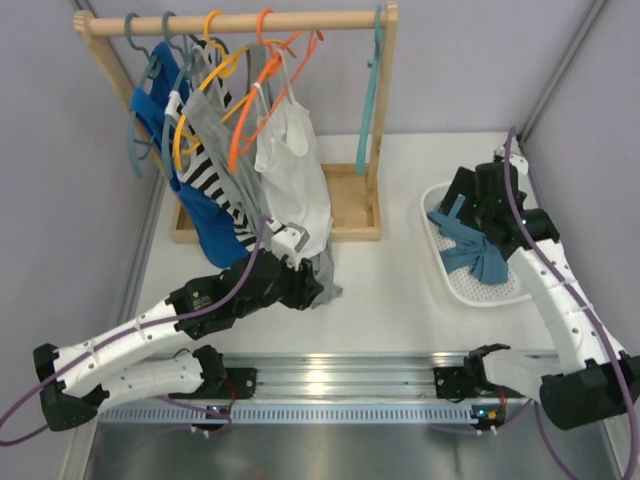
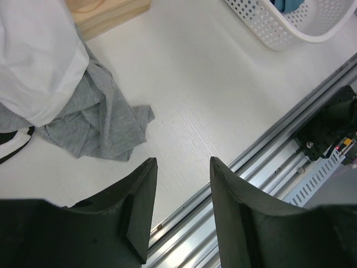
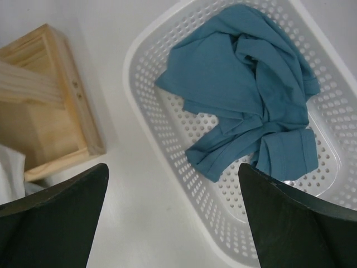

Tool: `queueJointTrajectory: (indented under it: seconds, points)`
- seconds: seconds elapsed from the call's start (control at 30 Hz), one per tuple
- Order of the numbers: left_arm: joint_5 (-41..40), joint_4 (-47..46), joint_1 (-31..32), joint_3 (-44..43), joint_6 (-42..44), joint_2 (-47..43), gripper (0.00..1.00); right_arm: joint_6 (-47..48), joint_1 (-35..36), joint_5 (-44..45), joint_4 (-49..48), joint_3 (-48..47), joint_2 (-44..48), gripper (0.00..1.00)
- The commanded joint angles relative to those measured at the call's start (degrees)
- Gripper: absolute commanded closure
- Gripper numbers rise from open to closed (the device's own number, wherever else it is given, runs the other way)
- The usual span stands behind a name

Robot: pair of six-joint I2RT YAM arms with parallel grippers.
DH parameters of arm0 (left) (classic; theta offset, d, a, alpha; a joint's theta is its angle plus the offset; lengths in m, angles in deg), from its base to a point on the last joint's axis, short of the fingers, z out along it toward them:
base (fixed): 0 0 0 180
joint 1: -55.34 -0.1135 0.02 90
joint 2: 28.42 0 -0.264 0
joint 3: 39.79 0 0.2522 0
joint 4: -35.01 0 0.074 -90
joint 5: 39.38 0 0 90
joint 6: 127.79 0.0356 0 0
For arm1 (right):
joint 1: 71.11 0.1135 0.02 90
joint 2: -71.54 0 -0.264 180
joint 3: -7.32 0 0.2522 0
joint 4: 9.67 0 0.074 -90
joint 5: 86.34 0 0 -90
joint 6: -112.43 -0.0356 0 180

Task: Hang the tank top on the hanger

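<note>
Next, my right gripper moves down into the basket (image 1: pixel 432 222), toward the right in the wrist view, onto the tank top's near folded flap (image 1: pixel 488 265), because bare basket bottom borders it.
The dusty teal-blue tank top (image 1: pixel 478 252) lies crumpled in a white perforated basket (image 1: pixel 432 222) at the right of the table. It shows clearly in the right wrist view (image 3: pixel 251 95). The light teal hanger (image 1: pixel 372 95) hangs empty at the right end of the wooden rack's rod. My right gripper (image 1: pixel 468 208) is wide open and empty, hovering over the basket's left rim (image 3: pixel 134 72); in its own view the right gripper (image 3: pixel 173 167) has the tank top's edge between its fingers' lines. My left gripper (image 1: pixel 305 285) is open and empty above the table; its own view (image 2: pixel 183 162) looks down past its fingers.
A wooden rack (image 1: pixel 350 215) holds several garments on orange and grey-blue hangers: royal-blue, striped, grey and white tops. Grey fabric (image 2: pixel 95 123) trails onto the table beside my left gripper. A metal rail (image 1: pixel 330 380) runs along the near edge.
</note>
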Motion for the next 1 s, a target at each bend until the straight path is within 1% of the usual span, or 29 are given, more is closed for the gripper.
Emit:
queueJointTrajectory:
  seconds: [0.0,0.07,0.13,0.17,0.2,0.27,0.37,0.47,0.6,0.8,0.97]
  points:
    - [1.9,-1.5,0.2,-2.0,1.4,-0.7,0.52,3.6,-9.0,-10.0,-2.0,-3.3,-6.2,0.00]
    - [2.6,-1.7,0.2,-2.1,1.4,-0.8,0.52,3.6,-12.5,-9.6,-1.7,-4.1,-10.7,0.02]
    - [3.6,-1.8,0.2,-2.0,1.2,-1.0,0.52,3.9,-14.7,-9.8,-2.2,-3.6,-12.4,0.04]
    - [3.8,-1.9,0.2,-2.0,0.8,-1.3,0.52,4.6,-17.1,-9.8,-2.6,-2.2,-12.8,0.10]
    - [3.9,-1.9,0.2,-1.8,0.7,-1.8,0.52,4.9,-17.5,-9.9,-3.0,-1.4,-13.1,0.13]
    - [4.2,-2.2,0.2,-1.1,0.7,-2.4,0.52,5.6,-22.8,-11.3,-5.1,1.3,-13.3,0.15]
    - [4.3,-2.4,0.2,-0.5,0.7,-3.1,0.52,6.1,-25.6,-12.1,-7.0,2.7,-15.9,0.17]
    - [4.8,-2.3,0.2,-0.7,1.2,-3.1,0.51,6.2,-26.6,-14.1,-10.1,4.2,-18.3,0.19]
    - [5.5,-1.9,0.2,-1.1,1.4,-3.0,0.51,6.3,-26.7,-14.3,-10.3,4.7,-22.0,0.22]
    - [5.2,-2.0,0.2,-0.6,1.3,-3.7,0.51,4.9,-27.8,-10.3,-11.5,11.2,-20.5,0.25]
    - [5.3,-2.0,0.2,0.3,1.3,-4.2,0.51,4.5,-28.4,-9.9,-13.1,15.7,-19.2,0.31]
